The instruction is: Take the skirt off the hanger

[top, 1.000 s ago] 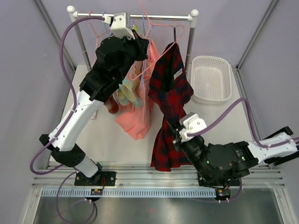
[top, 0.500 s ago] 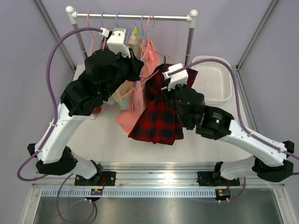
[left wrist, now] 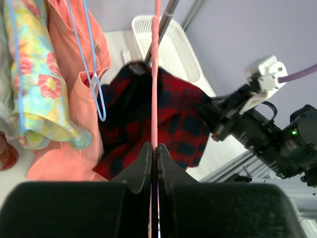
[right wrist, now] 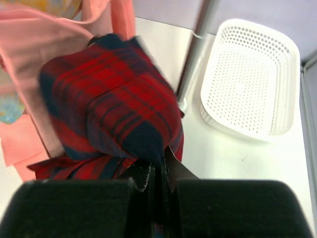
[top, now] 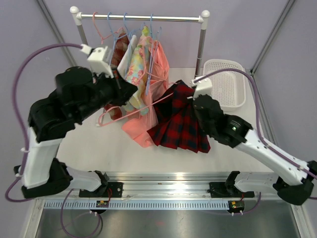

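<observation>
The white basket [top: 229, 88] is open and empty. My right gripper should carry the skirt [top: 181, 124] up, outward and to the right in the top view, and let go of it over the basket.
The red and dark plaid skirt [top: 181, 124] hangs bunched over the table, right of centre. My right gripper [top: 196, 97] is shut on its upper edge; in the right wrist view the cloth [right wrist: 114, 99] is pinched between the jaws of the gripper [right wrist: 159, 171]. My left gripper [top: 120, 87] is shut on a pink wire hanger [top: 138, 105], off the rail and slanting toward the skirt's waist. In the left wrist view the pink wire [left wrist: 155, 74] runs between the closed jaws of the gripper [left wrist: 154, 151] and over the skirt [left wrist: 168, 119]. I cannot tell whether the skirt still hangs on it.
A clothes rail [top: 173, 19] at the back carries several hangers with a floral garment [top: 136, 59] and a pink one [top: 148, 124]. A white perforated basket [top: 225, 82] sits at the back right, beside the rail's right post [top: 200, 47].
The left arm has swung left and down, carrying the pink hanger away from the rail. The right gripper has moved back toward the rail and lower with the skirt, which now hangs bunched lower over the table.
</observation>
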